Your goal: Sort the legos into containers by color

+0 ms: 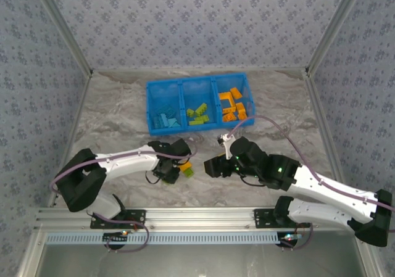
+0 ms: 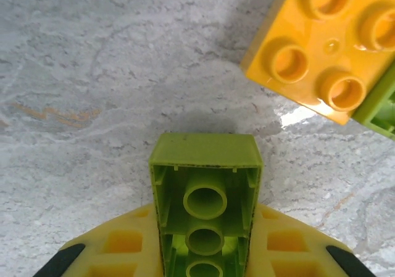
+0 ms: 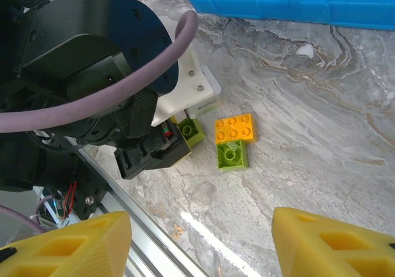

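Observation:
The left gripper carries the lime green lego up, outward, then down into the middle blue container and releases it next, because green legos already lie inside.
My left gripper is shut on a lime green lego, its hollow underside toward the camera and just above the marble table. The same held lego appears under the left arm in the right wrist view. An orange lego lies just beyond it, touching another green lego; in the right wrist view this is the orange lego with the green lego against it. My right gripper hovers open above the table near them. The blue containers hold light blue legos, green legos and orange legos.
The left arm's black wrist and purple cable crowd the space left of the loose bricks. The aluminium rail runs along the near table edge. Patterned walls enclose the marble table on three sides.

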